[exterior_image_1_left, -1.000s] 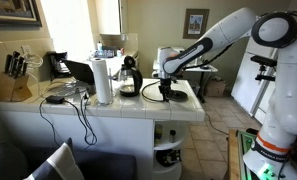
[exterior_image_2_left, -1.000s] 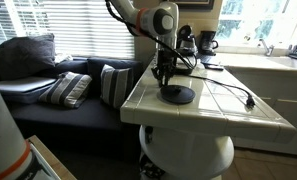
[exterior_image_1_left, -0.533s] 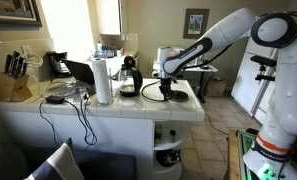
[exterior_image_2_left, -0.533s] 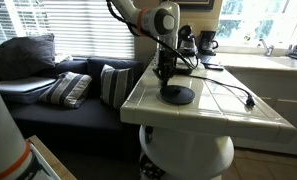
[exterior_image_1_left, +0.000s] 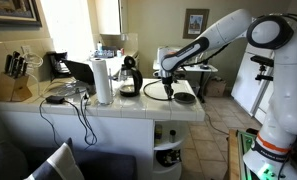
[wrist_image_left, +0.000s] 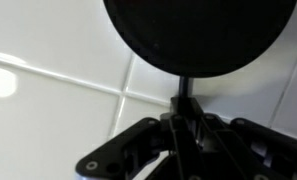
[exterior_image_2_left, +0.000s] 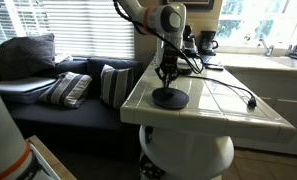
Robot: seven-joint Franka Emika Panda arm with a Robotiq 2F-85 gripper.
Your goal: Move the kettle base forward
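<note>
The kettle base lies near the counter's edge, so the gripper will carry it by its cord outward over the counter to tiles nearer the kettle and let go.
The kettle base (exterior_image_2_left: pixel 169 98) is a flat black disc lying on the white tiled counter (exterior_image_2_left: pixel 218 105), close to the counter's couch-side edge. It also shows in an exterior view (exterior_image_1_left: pixel 178 97) and fills the top of the wrist view (wrist_image_left: pixel 198 35). Its thin dark cord (exterior_image_2_left: pixel 238 95) trails across the tiles. My gripper (exterior_image_2_left: pixel 168 76) points straight down over the disc. In the wrist view the gripper (wrist_image_left: pixel 185 118) has its jaws drawn together on a thin dark piece at the disc's near rim.
A dark kettle (exterior_image_1_left: pixel 129 72) with a handle, a paper towel roll (exterior_image_1_left: pixel 103 80), a laptop (exterior_image_1_left: pixel 78 72) and a knife block (exterior_image_1_left: pixel 18 76) stand further along the counter. A couch with striped pillows (exterior_image_2_left: pixel 78 88) lies beyond the counter's edge.
The kettle base has slid a short way toward the couch-side edge of the counter, and my gripper has moved with it.
</note>
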